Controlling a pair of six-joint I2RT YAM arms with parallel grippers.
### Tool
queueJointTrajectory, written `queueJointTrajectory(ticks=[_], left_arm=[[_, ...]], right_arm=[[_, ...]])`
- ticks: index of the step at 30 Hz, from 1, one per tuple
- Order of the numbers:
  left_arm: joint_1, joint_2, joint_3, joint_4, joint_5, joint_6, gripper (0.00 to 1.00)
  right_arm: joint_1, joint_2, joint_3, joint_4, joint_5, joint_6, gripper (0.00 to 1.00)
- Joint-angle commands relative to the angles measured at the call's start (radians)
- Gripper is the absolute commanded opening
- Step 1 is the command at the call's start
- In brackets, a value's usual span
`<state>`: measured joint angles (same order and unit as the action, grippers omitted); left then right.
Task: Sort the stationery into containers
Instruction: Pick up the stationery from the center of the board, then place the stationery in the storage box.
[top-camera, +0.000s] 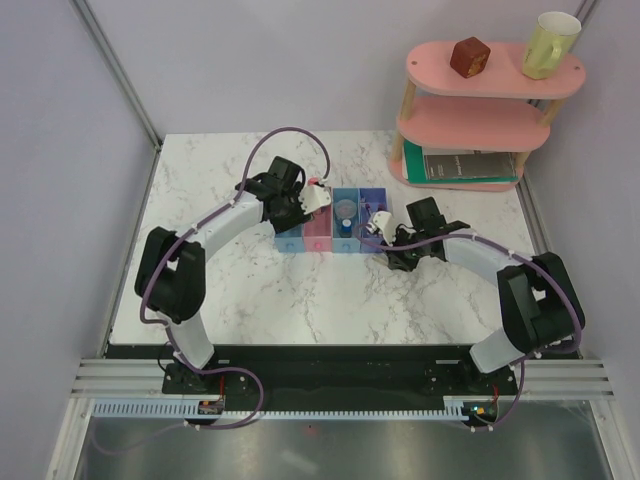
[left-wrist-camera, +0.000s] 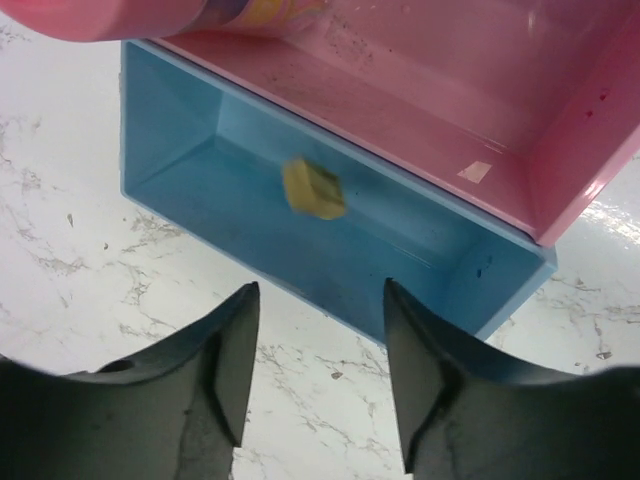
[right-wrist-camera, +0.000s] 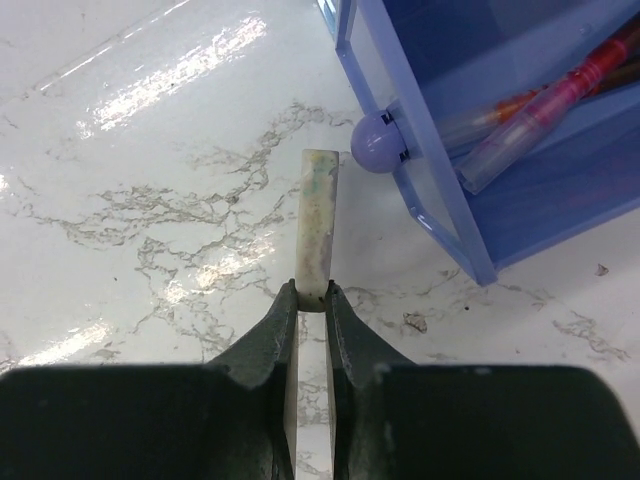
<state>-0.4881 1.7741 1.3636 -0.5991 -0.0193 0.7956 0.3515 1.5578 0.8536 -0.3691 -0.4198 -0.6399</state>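
The light blue bin lies to my right gripper's left in the top view, so I will next move it across the row of bins and release the piece over that bin.
The four joined bins (top-camera: 330, 243) stand mid-table. My left gripper (top-camera: 318, 197) hangs open and empty over the row's left end. In the left wrist view the gripper (left-wrist-camera: 320, 288) is above the light blue bin (left-wrist-camera: 180, 130), where a short beige piece (left-wrist-camera: 313, 188) shows blurred. The pink bin (left-wrist-camera: 560, 150) lies beside it, with a pink cylinder (left-wrist-camera: 150, 15) at the top edge. My right gripper (top-camera: 382, 222) is by the purple-blue bin (top-camera: 372, 200). In the right wrist view the gripper (right-wrist-camera: 311, 290) is shut on a flat beige piece (right-wrist-camera: 320, 220) above the marble. Red pens (right-wrist-camera: 540, 110) lie in the purple-blue bin (right-wrist-camera: 440, 200).
A pink tiered shelf (top-camera: 480, 120) stands at the back right with a brown cube (top-camera: 469, 57), a yellow mug (top-camera: 549, 44) and a green book (top-camera: 465, 165). A clear round tub (top-camera: 345, 209) sits in the third bin. Marble table (top-camera: 300, 290) in front.
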Motion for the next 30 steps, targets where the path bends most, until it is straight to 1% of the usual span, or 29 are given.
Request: queueJointTrajectory(ticks=[1, 2, 4, 9, 14, 16, 17, 18, 20, 24, 27, 30], left_arm=[[0.003, 0.022, 0.020, 0.038, -0.005, -0.021, 0.66], [0.003, 0.022, 0.020, 0.039, -0.010, -0.022, 0.69], [0.003, 0.018, 0.025, 0.039, -0.011, -0.030, 0.71], [0.003, -0.045, 0.060, 0.038, -0.019, -0.070, 0.72], [0.003, -0.188, 0.062, 0.036, -0.070, -0.111, 0.74], [0.003, -0.232, 0.045, 0.036, -0.091, -0.121, 0.78], [0.003, -0.284, 0.026, 0.033, -0.109, -0.125, 0.79], [0.003, -0.307, 0.016, 0.032, -0.117, -0.143, 0.82], [0.006, -0.387, -0.021, 0.027, -0.130, -0.168, 0.86], [0.035, -0.510, -0.070, 0.001, -0.107, -0.242, 0.99], [0.086, -0.583, -0.098, -0.011, -0.070, -0.278, 1.00], [0.130, -0.648, -0.127, -0.015, -0.028, -0.294, 1.00]], right_arm=[[0.004, -0.059, 0.038, -0.027, -0.002, 0.014, 0.05], [0.003, -0.073, 0.038, -0.031, -0.002, 0.016, 0.05], [0.004, -0.088, 0.041, -0.051, -0.002, 0.017, 0.04], [0.006, -0.168, 0.050, -0.094, 0.000, 0.020, 0.04], [0.017, -0.245, 0.087, -0.157, 0.007, 0.020, 0.03], [0.024, -0.264, 0.113, -0.177, 0.012, 0.023, 0.03], [0.027, -0.271, 0.122, -0.179, 0.016, 0.025, 0.03], [0.032, -0.271, 0.142, -0.179, 0.021, 0.028, 0.03], [0.046, -0.255, 0.183, -0.177, 0.038, 0.037, 0.03], [0.082, -0.168, 0.284, -0.169, 0.064, 0.062, 0.03], [0.130, -0.105, 0.381, -0.157, 0.093, 0.075, 0.04], [0.176, 0.028, 0.499, -0.149, 0.116, 0.088, 0.04]])
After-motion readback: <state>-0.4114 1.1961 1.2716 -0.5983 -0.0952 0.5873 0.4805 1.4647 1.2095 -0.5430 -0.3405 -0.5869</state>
